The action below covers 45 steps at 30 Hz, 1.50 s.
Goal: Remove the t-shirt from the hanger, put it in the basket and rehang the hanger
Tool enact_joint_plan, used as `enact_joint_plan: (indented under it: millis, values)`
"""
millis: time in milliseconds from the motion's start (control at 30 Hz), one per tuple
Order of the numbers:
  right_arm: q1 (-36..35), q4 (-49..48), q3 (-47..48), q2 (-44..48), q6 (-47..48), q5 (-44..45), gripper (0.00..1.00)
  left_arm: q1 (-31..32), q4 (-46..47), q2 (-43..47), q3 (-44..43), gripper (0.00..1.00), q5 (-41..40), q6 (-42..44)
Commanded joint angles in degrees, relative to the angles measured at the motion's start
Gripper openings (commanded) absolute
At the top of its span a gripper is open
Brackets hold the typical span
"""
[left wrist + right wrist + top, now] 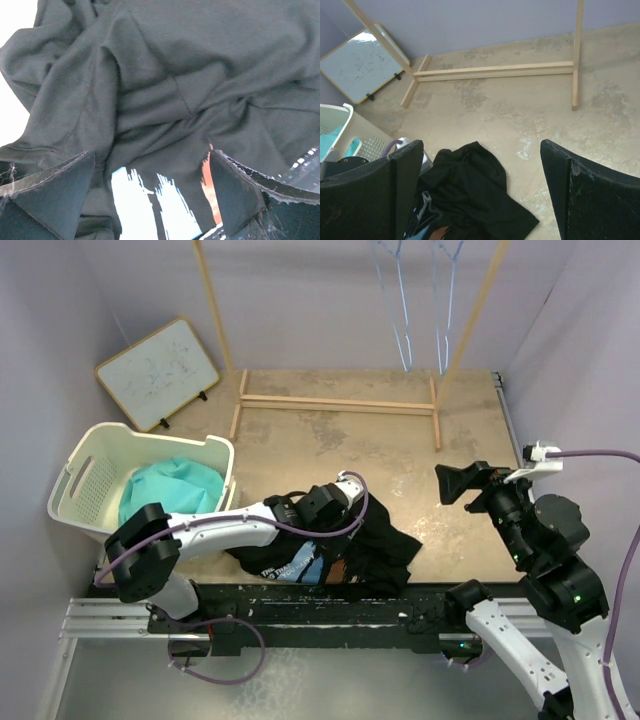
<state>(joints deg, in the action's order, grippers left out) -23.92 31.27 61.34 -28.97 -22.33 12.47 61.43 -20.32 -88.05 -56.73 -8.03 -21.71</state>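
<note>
My left gripper lowers onto the bunched folds [322, 544] [152, 143] beside the blue-white print next and closes on them.
The black t-shirt [375, 545] lies crumpled on the table near its front edge, with a blue-white and orange print showing at its near side. My left gripper [325, 530] hovers low over it, open; in the left wrist view its jaws [152, 156] stand wide apart just above the dark cloth [190, 75]. My right gripper [455, 483] is open and empty, raised to the right of the shirt. In the right wrist view [480, 146] the shirt [480, 190] lies below it.
A white laundry basket [85, 475] holding a teal cloth [175, 490] stands at the left. A whiteboard [158, 373] leans at the back left. A wooden rack [340, 402] stands at the back with blue wire hangers [400, 310] on it.
</note>
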Motion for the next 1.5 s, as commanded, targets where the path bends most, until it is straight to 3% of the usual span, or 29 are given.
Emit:
enact_joint_plan:
  millis: [0,333,600,667,733,800,833,933,1000,1200,1333,1467]
  values:
    - [0.1,1.4,-0.67,2.65,-1.64,-0.57,1.0,0.27,3.29,-0.41,-1.61,0.99,-6.03,0.7]
    - [0.08,1.26,-2.81,3.4,-0.98,-3.52,1.0,0.62,13.83,-4.84,3.37,0.99,-1.4,2.1]
    - [0.1,1.51,-5.13,4.31,-0.63,-4.47,1.0,0.58,15.56,-7.89,4.17,0.97,-2.58,1.6]
    - [0.1,1.59,-5.09,4.48,-0.54,-4.32,1.0,0.62,15.41,-9.1,3.48,0.82,-2.12,1.98]
    - [0.1,1.6,-5.09,4.41,-0.44,-4.21,1.0,0.62,13.89,-10.82,1.97,0.51,-1.99,2.39]
    - [0.1,1.44,-5.28,4.3,-0.52,-4.21,1.0,0.59,10.95,-12.54,-0.3,0.13,-2.71,2.46]
    - [0.13,1.41,-5.36,4.23,-0.52,-4.16,1.0,0.54,9.14,-13.0,-1.47,0.0,-3.2,2.53]
    - [0.1,1.47,-5.37,4.19,-0.61,-3.96,1.0,0.41,2.26,-10.97,-5.59,0.0,-6.72,3.9]
    - [0.06,1.45,-5.35,4.14,-0.61,-4.08,1.0,-1.02,-2.32,-4.7,-9.2,0.0,-8.72,5.82]
    - [0.11,1.15,-5.69,3.44,-0.61,-4.0,1.0,-15.4,-13.77,12.18,-24.71,0.0,-8.2,9.84]
    - [0.1,1.08,-5.49,2.83,-0.46,-4.22,1.0,-22.54,-21.84,14.79,-39.93,0.0,-17.52,14.63]
    - [0.1,0.91,-5.82,2.61,-0.44,-4.43,1.0,-25.27,-27.05,14.57,-53.75,0.0,-24.67,18.46]
